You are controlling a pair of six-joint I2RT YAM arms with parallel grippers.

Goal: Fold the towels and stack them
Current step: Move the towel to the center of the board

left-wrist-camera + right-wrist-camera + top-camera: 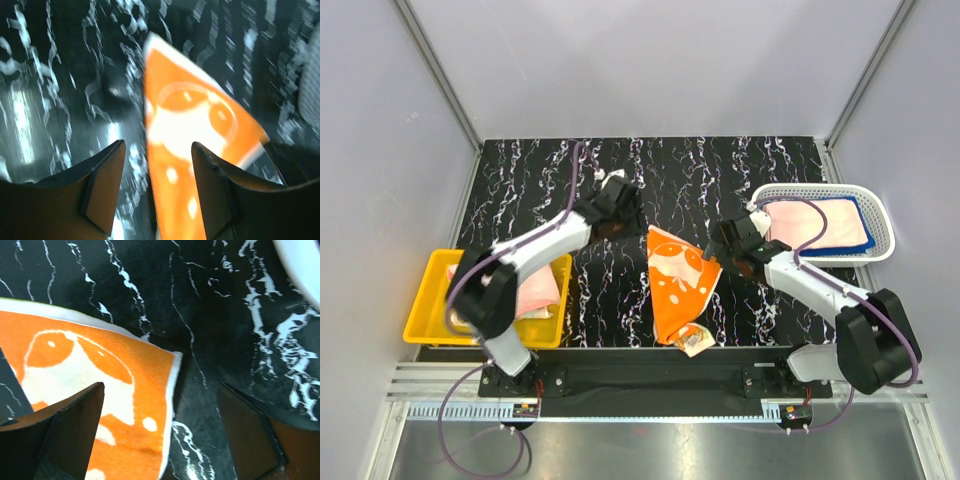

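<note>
The orange towel's far corner (652, 231) (152, 45) is below my left gripper and farther out from its base, so I need to move that gripper outward and down onto the corner.
An orange towel (680, 285) with a white pattern lies half folded in a pointed shape on the black marbled table, its tip toward the near edge. My left gripper (620, 215) hovers at its far left corner, open; in the left wrist view the orange towel (190, 115) runs under the gap between the gripper's (157, 150) jaws. My right gripper (730, 250) is open at the towel's right corner. The right wrist view has the orange towel's (90, 365) white-edged corner below the gripper (161, 390), untouched. A salmon-pink towel (540, 290) lies in the bin. A pale pink towel (815, 225) sits on a blue one (865, 225) in the basket.
A yellow plastic bin (425, 300) stands at the near left. A white mesh basket (820, 190) stands at the right. A pale folded-over part (692, 343) shows at the orange towel's near tip. Grey walls close the table in at the back and sides.
</note>
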